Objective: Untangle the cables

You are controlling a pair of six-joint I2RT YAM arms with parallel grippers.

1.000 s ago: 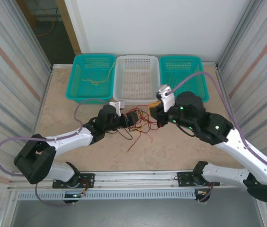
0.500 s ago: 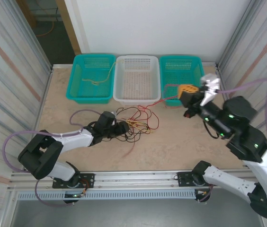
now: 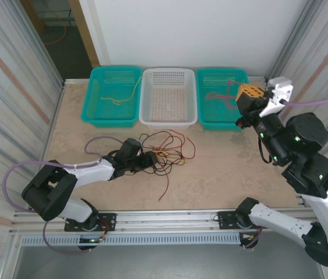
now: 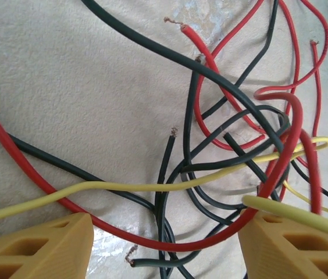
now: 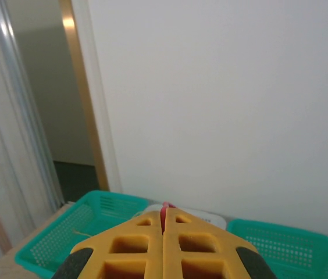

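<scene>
My right gripper will move outward, then down, and release the red cable next, as the right teal basket is still ahead of the gripper and the cable's loops don't hang in it yet.
A tangle of red, black and yellow cables (image 3: pixel 167 152) lies on the table in front of the white basket. My left gripper (image 3: pixel 151 158) rests low at the tangle's left edge. Up close, its orange fingers (image 4: pixel 36 250) stand open (image 4: pixel 164 232) and straddle a red cable (image 4: pixel 170 243), black cables (image 4: pixel 163 174) and a yellow cable (image 4: pixel 123 187). My right gripper (image 3: pixel 246 93) is raised short of the right teal basket (image 3: pixel 242 74), shut on a red cable (image 3: pixel 217 96) whose loops don't hang into that basket yet. The wrist view shows a red sliver (image 5: pixel 165 210) pinched between the shut fingers (image 5: pixel 165 224).
Three baskets line the back edge: a left teal one (image 3: pixel 94 93) holding a yellow cable (image 3: pixel 117 99), a white one (image 3: pixel 168 119) in the middle, and the right teal one. Metal walls close in both sides. Bare table lies right of the tangle.
My right gripper pulled a red cable out of the tangle and carried it up and right toward the right teal basket. The left gripper sank lower at the tangle.
</scene>
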